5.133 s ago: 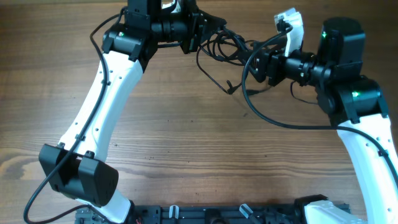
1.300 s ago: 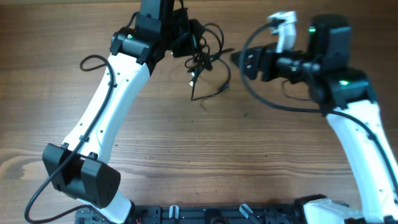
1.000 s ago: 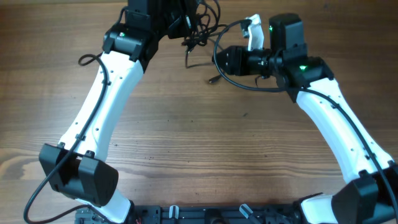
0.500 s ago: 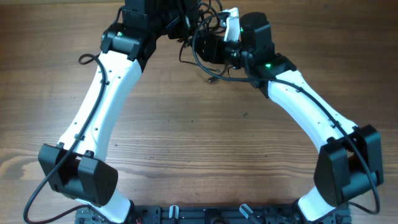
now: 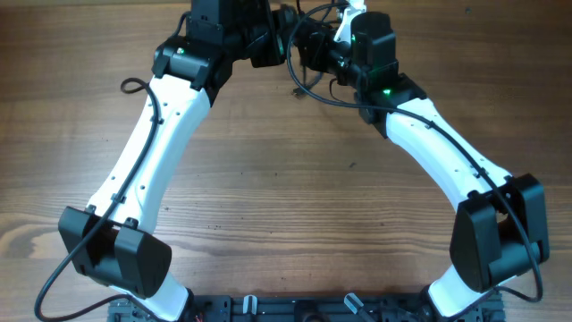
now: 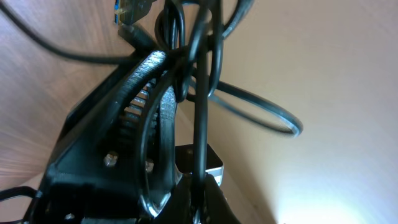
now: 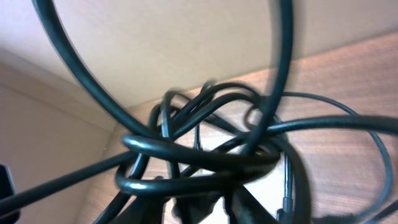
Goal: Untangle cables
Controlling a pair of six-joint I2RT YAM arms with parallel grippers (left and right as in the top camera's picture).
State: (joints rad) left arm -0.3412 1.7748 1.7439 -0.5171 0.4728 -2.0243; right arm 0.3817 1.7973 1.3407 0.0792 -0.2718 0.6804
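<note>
I will bring my right gripper down and back toward the clear middle of the tabletop and release the cables, because the knot hangs bunched above the table.
The cables are a knot of thin black cords held up over the far middle of the table, with one plug end hanging down. My left gripper is shut on them. In the left wrist view a cord runs straight up from between the fingers. My right gripper is right beside the left one, facing it. In the right wrist view the knotted loops fill the space just in front of its fingers, which look apart.
The wooden table ends just behind the grippers, with a pale wall beyond. A plug with a blue tip hangs near the left fingers. A black rail runs along the front edge.
The right arm has swung left from the right side of the table to the bundle. The left gripper has kept the cables and moved them toward the far edge.
</note>
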